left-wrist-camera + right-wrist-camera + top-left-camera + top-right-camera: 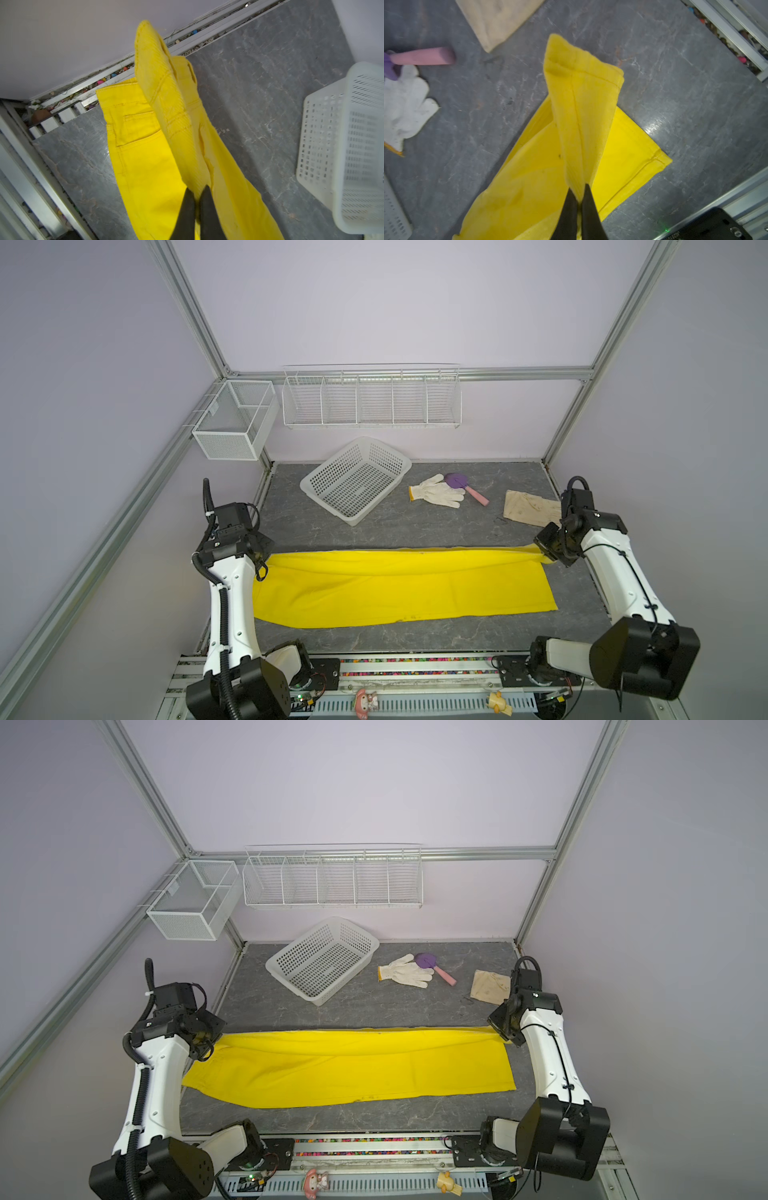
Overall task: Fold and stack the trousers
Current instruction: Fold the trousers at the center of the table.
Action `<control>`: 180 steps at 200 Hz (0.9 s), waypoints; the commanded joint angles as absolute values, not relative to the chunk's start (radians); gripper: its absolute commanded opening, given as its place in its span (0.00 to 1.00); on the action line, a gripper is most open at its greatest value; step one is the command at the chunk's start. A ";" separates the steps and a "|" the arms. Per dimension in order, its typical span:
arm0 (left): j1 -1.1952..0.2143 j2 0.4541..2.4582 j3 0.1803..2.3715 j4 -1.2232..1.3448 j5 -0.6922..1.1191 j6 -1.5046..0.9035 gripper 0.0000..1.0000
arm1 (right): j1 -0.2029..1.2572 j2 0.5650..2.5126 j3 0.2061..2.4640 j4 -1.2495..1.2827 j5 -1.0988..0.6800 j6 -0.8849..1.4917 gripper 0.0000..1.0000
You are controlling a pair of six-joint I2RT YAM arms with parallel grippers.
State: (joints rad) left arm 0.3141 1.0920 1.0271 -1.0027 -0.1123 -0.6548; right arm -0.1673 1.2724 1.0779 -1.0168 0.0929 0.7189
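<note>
The lower leg's uncovered hem (549, 593) lies below and back from the right gripper, so the gripper will next bring the hem end back and down and release it there.
The bright-yellow trousers (399, 587) (349, 1069) stretch across the front of the grey table, one leg folded over the other, with the far edge lifted. My left gripper (262, 560) (197, 190) is shut on the waistband end (164, 87), which stands up from its black fingers. My right gripper (547, 556) (579, 189) is shut on the hem end (583, 83), raised off the table. The lower leg's hem (643, 158) lies flat beneath it.
A white plastic basket (356, 479) (342, 145) lies tilted at the back. Right of it are a white knit glove (438, 491) (404, 108), a purple-and-pink brush (467, 487) and a cream cloth (528, 508) (496, 18). Wire racks (370, 398) hang on the back wall.
</note>
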 commanded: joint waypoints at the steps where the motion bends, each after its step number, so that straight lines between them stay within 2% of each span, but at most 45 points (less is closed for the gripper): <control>1: 0.324 1.038 0.946 -1.016 -0.244 -0.704 0.00 | -0.182 1.248 0.984 -0.981 0.158 0.767 0.06; 25: 0.323 1.005 0.846 -1.022 -0.289 -0.751 0.00 | -0.185 1.254 0.895 -0.965 0.172 0.764 0.06; 78: 0.322 1.012 0.664 -0.937 -0.265 -0.830 0.00 | -0.184 1.281 0.737 -0.884 0.168 0.760 0.06; 127: 0.323 1.049 0.673 -0.950 -0.287 -0.895 0.00 | -0.183 1.309 0.744 -0.890 0.181 0.744 0.06; 180: 0.345 1.005 0.706 -0.999 -0.351 -0.906 0.00 | -0.183 1.235 0.828 -0.998 0.200 0.737 0.06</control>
